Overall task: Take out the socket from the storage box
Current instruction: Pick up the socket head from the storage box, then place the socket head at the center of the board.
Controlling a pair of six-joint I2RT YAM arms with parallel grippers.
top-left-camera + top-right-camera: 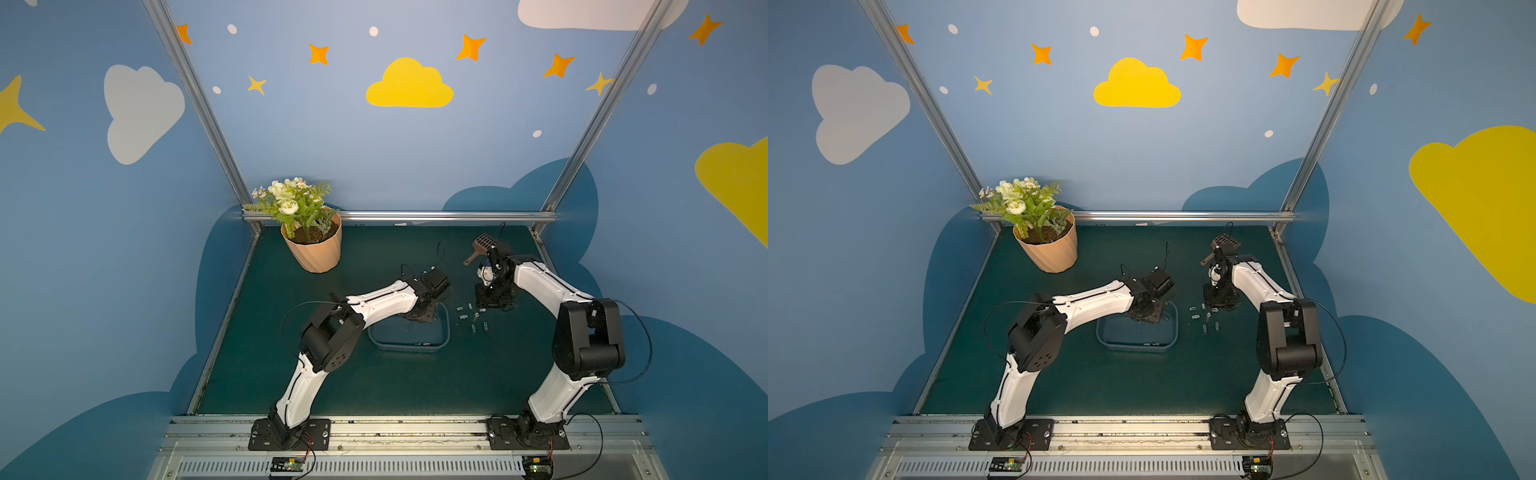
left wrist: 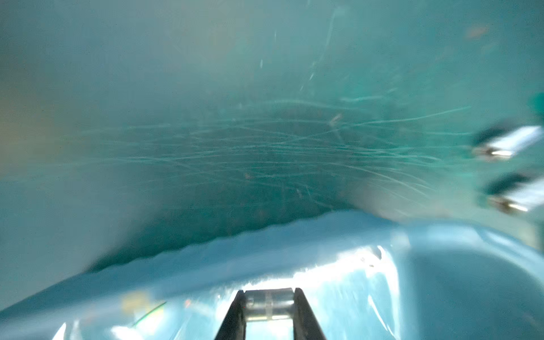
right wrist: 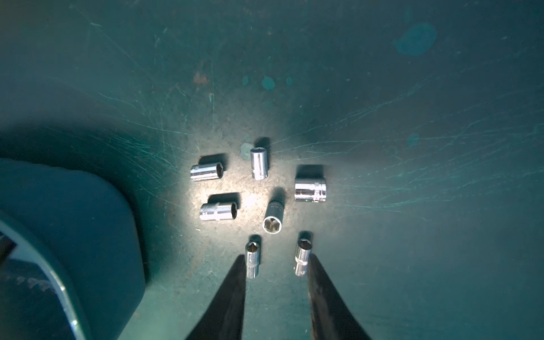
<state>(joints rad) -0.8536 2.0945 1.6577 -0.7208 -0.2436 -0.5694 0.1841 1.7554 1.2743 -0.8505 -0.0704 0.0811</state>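
Open mat lies on the flowerpot's side. My left gripper should next lift the socket over the box's rim, lower it there, across the box [image 1: 1133, 348], and let it go.
The storage box [image 1: 409, 348] [image 1: 1133, 348] is a shallow blue-grey tub at mid-table. My left gripper [image 1: 419, 318] [image 1: 1144, 318] reaches down into its far right corner. In the left wrist view this gripper [image 2: 269, 294] is shut on a small chrome socket [image 2: 269, 304], held crosswise between the black fingers against the box wall [image 2: 323, 235]. More small sockets [image 1: 424, 343] lie at the box's front wall. My right gripper [image 1: 488, 305] [image 3: 277, 259] hangs open over several loose sockets [image 3: 310, 190] [image 1: 471, 318] on the mat right of the box, holding nothing.
A peach flowerpot [image 1: 318, 249] with white flowers stands at the back left. A dark slotted scoop with a brown handle [image 1: 482, 245] lies behind the right arm. Two sockets [image 2: 509, 141] lie on the green mat just past the box corner [image 3: 73, 235].
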